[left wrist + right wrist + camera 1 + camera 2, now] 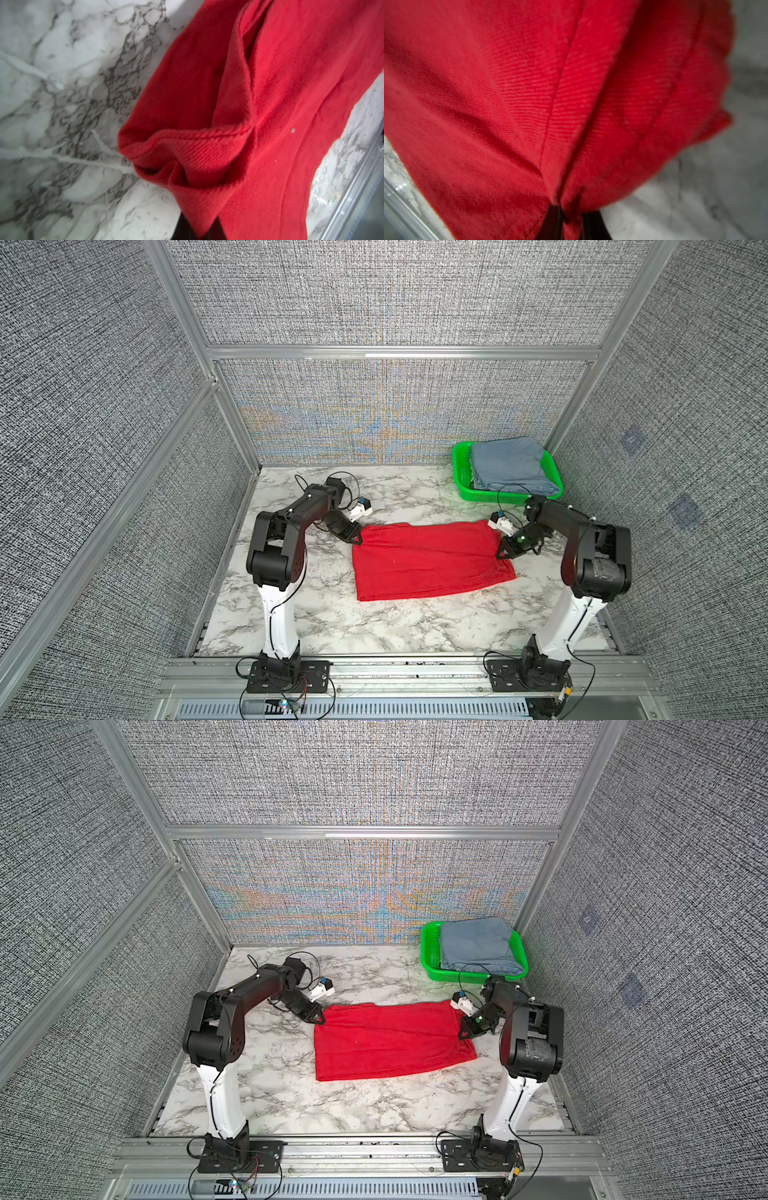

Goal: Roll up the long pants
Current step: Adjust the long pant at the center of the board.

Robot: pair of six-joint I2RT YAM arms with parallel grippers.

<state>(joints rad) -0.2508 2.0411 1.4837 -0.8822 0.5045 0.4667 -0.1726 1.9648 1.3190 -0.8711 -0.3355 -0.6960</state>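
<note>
The pants lie crosswise, so I will next pull their pinched corner back toward the front bar with my left gripper. I will release it on the marble (pixel 341 568) beside the pants' short edge.
The long pants (pixel 430 560) (pixel 390 1040) lie as a folded bright red rectangle in the middle of the marble table in both top views. My left gripper (pixel 356 540) (pixel 319 1020) is shut on the pants' far left corner. In the left wrist view the red cloth (pixel 259 104) bunches into a point between the black fingers (pixel 184 228). My right gripper (pixel 500 554) (pixel 462 1034) is shut on the pants' right edge. In the right wrist view the red fabric (pixel 529 93) gathers into folds pinched between the dark fingertips (pixel 552 224).
A green basket (pixel 461 481) (pixel 428 959) stands at the back right corner, holding a folded blue-grey garment (pixel 509 464) (pixel 478 944). Textured grey walls enclose the marble table (pixel 374 626) on three sides. A metal rail (pixel 395 672) runs along the front edge.
</note>
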